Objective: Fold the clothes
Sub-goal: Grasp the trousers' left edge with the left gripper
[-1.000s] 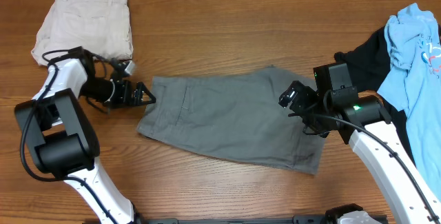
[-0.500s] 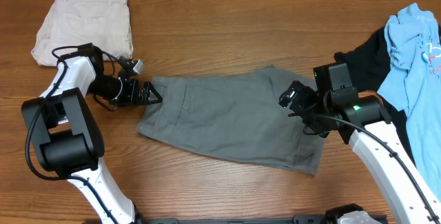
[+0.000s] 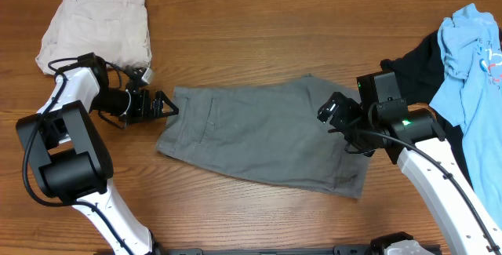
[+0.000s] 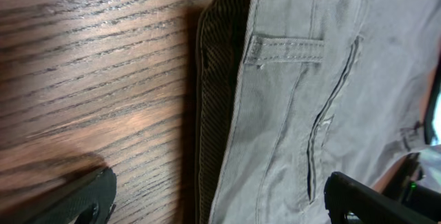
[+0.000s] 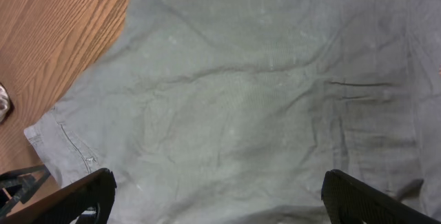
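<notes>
My left gripper lowers and shifts toward the shorts next, then reaches the waistband edge near its middle (image 3: pixel 174 106) (image 4: pixel 234 99).
Grey twill shorts (image 3: pixel 263 133) lie spread flat in the middle of the table, waistband to the left. My left gripper (image 3: pixel 166 106) is open at the waistband's upper left corner; the left wrist view shows the striped waistband lining (image 4: pixel 217 107) and a back pocket slit (image 4: pixel 324 120) between its spread fingers (image 4: pixel 83 200). My right gripper (image 3: pixel 333 114) is open and hovers over the shorts' right end; the right wrist view shows grey cloth (image 5: pixel 262 93) between its wide fingers (image 5: pixel 358 196). Neither holds anything.
Folded cream shorts (image 3: pixel 98 27) lie at the back left. A black tee (image 3: pixel 420 67) and a light-blue tee (image 3: pixel 474 59) are heaped at the right edge. Bare wood table (image 3: pixel 251 35) surrounds the grey shorts.
My left gripper edged right toward the waistband half a second ago, then drew back left to where it was. The right arm and the shorts have not moved.
</notes>
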Controlling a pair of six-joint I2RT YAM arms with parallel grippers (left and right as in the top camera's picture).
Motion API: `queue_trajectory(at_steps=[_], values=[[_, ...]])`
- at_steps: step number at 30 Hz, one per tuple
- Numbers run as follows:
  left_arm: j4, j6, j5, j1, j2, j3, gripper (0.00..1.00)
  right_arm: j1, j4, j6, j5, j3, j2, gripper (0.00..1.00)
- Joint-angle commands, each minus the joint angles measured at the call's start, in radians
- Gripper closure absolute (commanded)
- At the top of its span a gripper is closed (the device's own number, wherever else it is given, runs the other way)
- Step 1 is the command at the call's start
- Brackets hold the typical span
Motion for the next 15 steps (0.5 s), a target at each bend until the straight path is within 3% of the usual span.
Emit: queue_trajectory(at_steps=[1,15], values=[[0.002,0.016,-0.004,0.008,0.077,-0.023,0.0,0.005,0.006,-0.003,-0.003,0.016,0.001,0.0],[-0.013,0.017,0.027,0.006,0.208,-0.023,0.0,0.005,0.006,-0.003,-0.003,0.016,0.001,0.0]])
